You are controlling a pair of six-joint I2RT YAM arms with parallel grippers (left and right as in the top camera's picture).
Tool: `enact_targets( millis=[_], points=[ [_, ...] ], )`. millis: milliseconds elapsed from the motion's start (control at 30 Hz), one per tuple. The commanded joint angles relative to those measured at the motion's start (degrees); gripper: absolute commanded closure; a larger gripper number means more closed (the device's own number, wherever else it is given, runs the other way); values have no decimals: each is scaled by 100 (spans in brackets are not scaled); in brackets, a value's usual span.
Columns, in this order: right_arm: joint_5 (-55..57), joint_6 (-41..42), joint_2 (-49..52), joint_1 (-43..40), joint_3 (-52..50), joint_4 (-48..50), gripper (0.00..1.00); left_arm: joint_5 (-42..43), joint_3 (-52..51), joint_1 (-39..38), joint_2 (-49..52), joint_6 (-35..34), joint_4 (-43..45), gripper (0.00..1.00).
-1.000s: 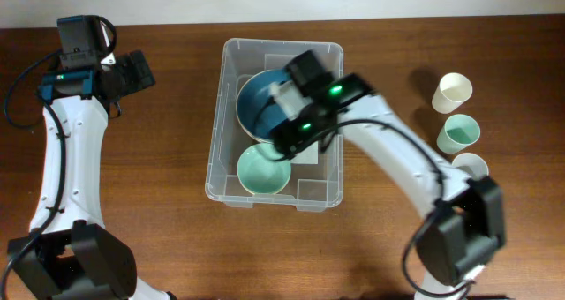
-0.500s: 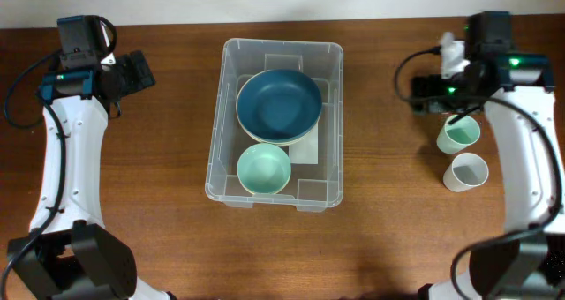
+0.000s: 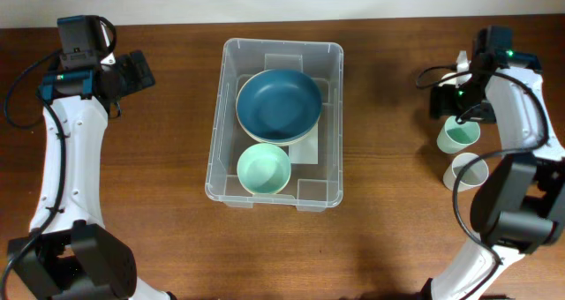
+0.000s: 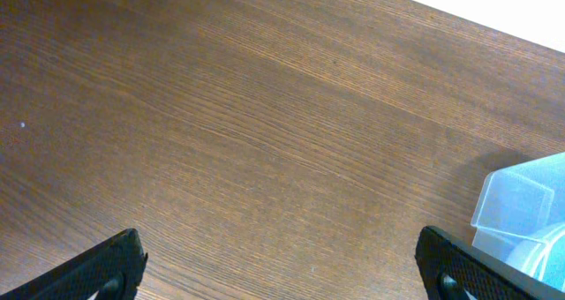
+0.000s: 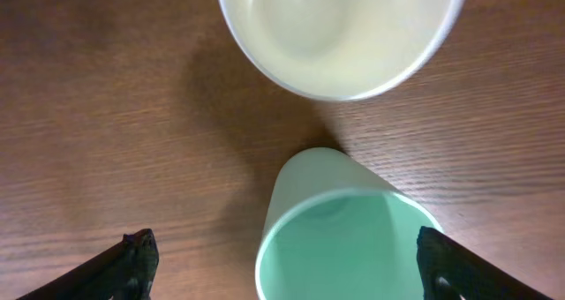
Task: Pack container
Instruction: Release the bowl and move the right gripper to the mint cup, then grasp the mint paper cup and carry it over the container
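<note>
The mint cup [image 5: 344, 238] below stands open, so next I will lower one finger of my right gripper into it and close on the cup's side facing the container.
The clear plastic container [image 3: 216, 141] stands at the table's centre, and one corner of it [image 4: 521, 203] shows in the left wrist view. Inside it are a dark blue bowl [image 3: 278, 104] and a smaller mint bowl [image 3: 264, 168]. At the right, my right gripper [image 3: 452, 106] hovers open over the cups. Its fingers straddle a mint cup [image 5: 344, 238] without touching it. A cream cup [image 5: 340, 26] stands just beyond. My right gripper [image 5: 290, 265] holds nothing. My left gripper [image 3: 132, 71] is open over bare wood at the far left [image 4: 282, 269].
A white cup [image 3: 465, 170] stands in front of the mint cup [image 3: 459, 134] near the table's right edge. The right arm's body hides the cream cup from above. A white wall borders the table's far edge.
My right arm has swung out of the container to the right and now sits over the cups. Both bowls stay in the container. The left arm has not moved.
</note>
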Motion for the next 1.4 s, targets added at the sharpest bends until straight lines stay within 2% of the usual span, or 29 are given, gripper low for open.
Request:
enact_targets(
  millis=[0, 167, 267, 400, 533, 700, 733, 833, 900, 933, 1000, 1233, 1367],
  points=[
    [-55, 11, 273, -4, -9, 24, 14, -24, 94, 9, -66, 11, 0, 0],
    [-59, 94, 686, -4, -11, 105, 18, -24, 94, 9, -68, 11, 0, 0],
    [-105, 94, 809, -4, -17, 107, 25, -24, 94, 9, -68, 11, 0, 0],
    [-129, 94, 881, -4, -20, 107, 27, -24, 94, 9, -68, 11, 0, 0],
    [-144, 94, 881, -4, -20, 101, 45, -24, 94, 9, -68, 11, 0, 0],
    [-144, 96, 881, -4, -50, 83, 48, -24, 94, 9, -68, 11, 0, 0],
    [-144, 96, 881, -4, -63, 79, 55, -24, 94, 9, -68, 11, 0, 0],
    [-144, 96, 881, -4, -149, 103, 65, -24, 94, 9, -68, 11, 0, 0],
    [-144, 96, 881, -4, -227, 131, 77, -24, 94, 9, -68, 11, 0, 0],
    [-144, 96, 881, -4, -264, 153, 87, -24, 94, 9, -68, 11, 0, 0],
    [-144, 96, 881, -4, -293, 166, 96, -24, 94, 9, -68, 11, 0, 0],
    [-175, 243, 804, 0, -234, 111, 96, -24, 94, 9, -68, 11, 0, 0],
    [-186, 243, 560, 50, 46, -297, 96, -24, 94, 9, -68, 11, 0, 0]
  ],
)
